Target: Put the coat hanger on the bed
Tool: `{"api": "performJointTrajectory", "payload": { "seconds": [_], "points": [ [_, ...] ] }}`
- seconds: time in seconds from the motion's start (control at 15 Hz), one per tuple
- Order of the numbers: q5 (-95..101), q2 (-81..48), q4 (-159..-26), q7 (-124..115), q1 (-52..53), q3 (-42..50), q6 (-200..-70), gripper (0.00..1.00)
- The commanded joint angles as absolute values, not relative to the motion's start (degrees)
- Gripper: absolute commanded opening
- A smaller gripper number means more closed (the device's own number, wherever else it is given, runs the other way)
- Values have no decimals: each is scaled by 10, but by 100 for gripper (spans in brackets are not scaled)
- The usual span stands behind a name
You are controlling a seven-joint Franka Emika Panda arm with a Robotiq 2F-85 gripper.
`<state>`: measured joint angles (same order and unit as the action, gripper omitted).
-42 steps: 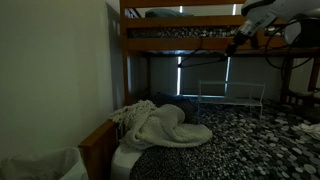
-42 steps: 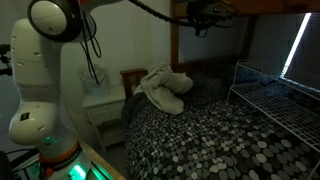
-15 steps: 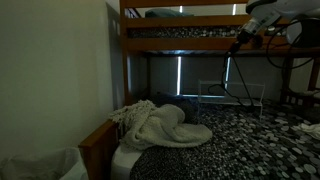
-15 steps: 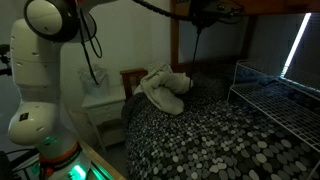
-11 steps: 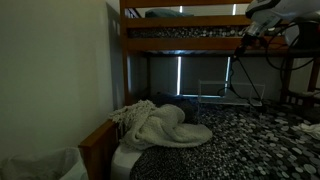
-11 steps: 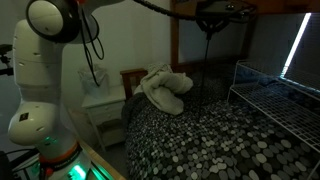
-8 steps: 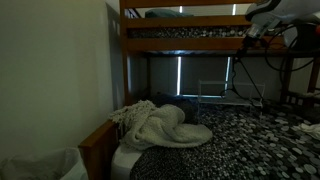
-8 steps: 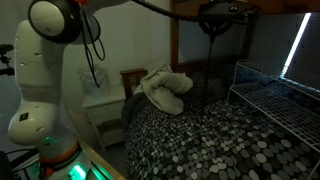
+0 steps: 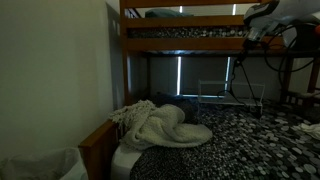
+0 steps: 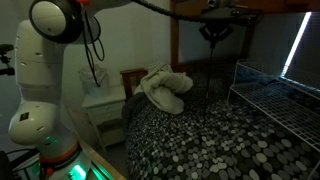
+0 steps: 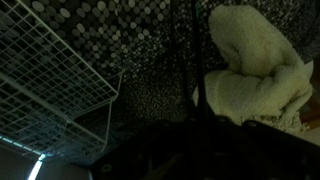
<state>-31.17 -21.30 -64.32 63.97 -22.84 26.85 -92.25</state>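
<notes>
I should move the coat hanger down with my gripper toward the speckled bedding [image 10: 200, 140] between the cream blanket and white frame and release it there, because the hanger still hangs high above.
My gripper [image 9: 247, 38] is high up beside the upper bunk rail of the brown wooden bed [image 9: 180, 45]; it also shows in an exterior view [image 10: 212, 32]. The coat hanger [image 9: 236, 72] is a thin dark wire hanging straight down from the gripper, well above the speckled bedding [image 10: 200, 140]. It looks like a single thin line in an exterior view [image 10: 207, 75]. In the wrist view the gripper [image 11: 190, 150] is a dark mass at the bottom. Only a thin dark strip of the hanger [image 11: 197, 100] shows there. The jaws appear shut on the hanger's top.
A cream blanket [image 9: 160, 125] lies bunched at the head of the lower bunk, also in the wrist view [image 11: 255, 70]. A small white metal-barred frame [image 10: 275, 95] stands on the bedding [image 11: 50, 90]. The robot's white base [image 10: 77, 166] and a nightstand [image 10: 100, 100] stand beside the bed.
The hanger has swung from sticking out sideways to hanging straight down. The gripper has carried it a little along the upper bunk rail, toward the white metal-barred frame.
</notes>
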Motion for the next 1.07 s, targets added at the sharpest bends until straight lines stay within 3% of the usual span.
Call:
{"api": "performJointTrajectory", "payload": {
  "seconds": [0.0, 0.47, 0.53, 0.8, 0.87, 1.0],
  "points": [
    [-207, -195, -754, 705, -185, 279, -992, 2],
    [-80, -195, -936, 687, -127, 274, -1174, 2],
    [-46, -186, -951, 667, -167, 219, -1188, 2],
    [-27, -182, -984, 656, -184, 177, -1203, 2],
    [-27, -178, -989, 657, -186, 169, -1203, 33],
    [-32, -174, -998, 663, -192, 157, -1202, 41]
  ]
}}
